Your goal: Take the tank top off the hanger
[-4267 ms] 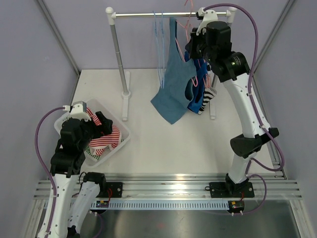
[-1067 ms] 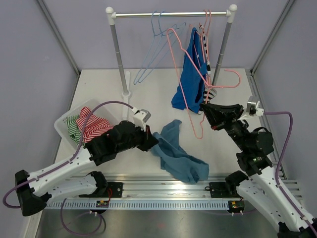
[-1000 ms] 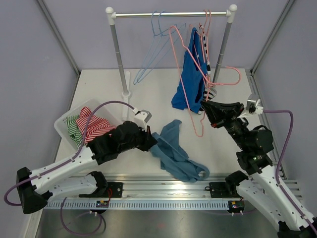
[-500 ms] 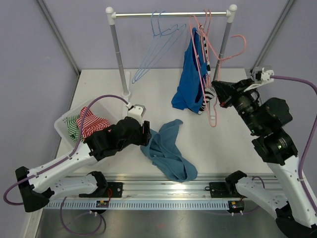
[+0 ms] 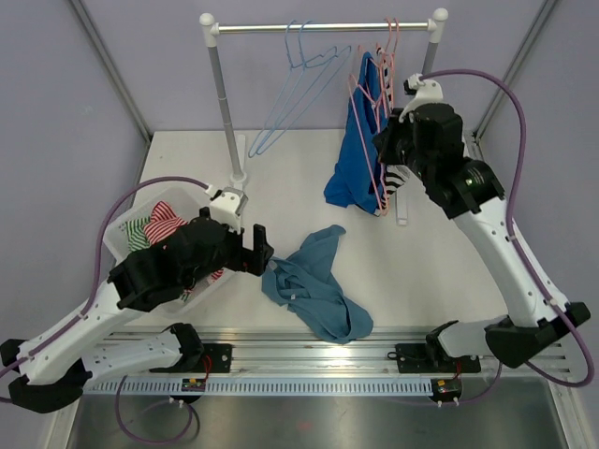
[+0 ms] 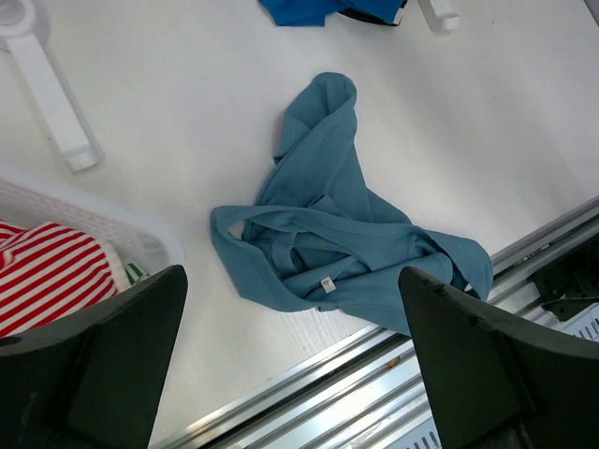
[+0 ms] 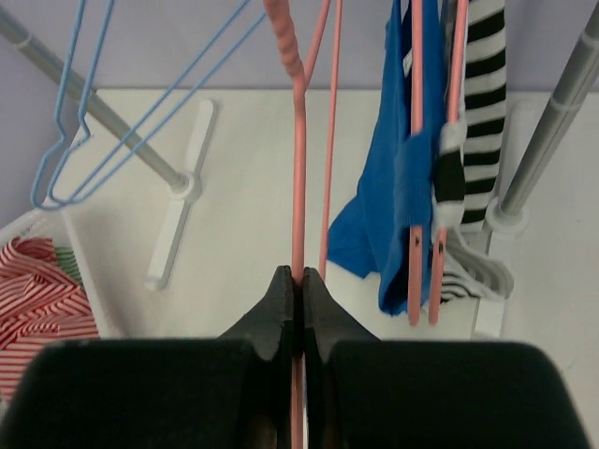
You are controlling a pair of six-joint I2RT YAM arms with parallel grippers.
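Note:
The right gripper will next carry the pink hanger outward to the bar and toward the blue hangers, because the pink hanger is bare and the bar has room beside them.
The teal tank top [image 5: 314, 285] lies crumpled on the white table, off any hanger; it fills the middle of the left wrist view [image 6: 328, 253]. My left gripper [image 5: 257, 251] is open and empty, just left of the top, with its fingers [image 6: 122, 355] wide apart above the table beside the basket. My right gripper [image 5: 384, 140] is raised near the rack and shut on the thin wire of a bare pink hanger [image 7: 299, 168], pinched between the fingertips [image 7: 299, 281].
A clothes rack [image 5: 318, 28] stands at the back with blue wire hangers [image 5: 295, 94], a blue garment [image 5: 360, 150] and a black-and-white striped garment [image 7: 477, 94] on pink hangers. A white basket [image 5: 131, 224] with red-striped clothes sits at the left.
My right arm has moved the pink hanger to the rack beside the blue garment. My left gripper has drawn back to the left, and the tank top stays on the table.

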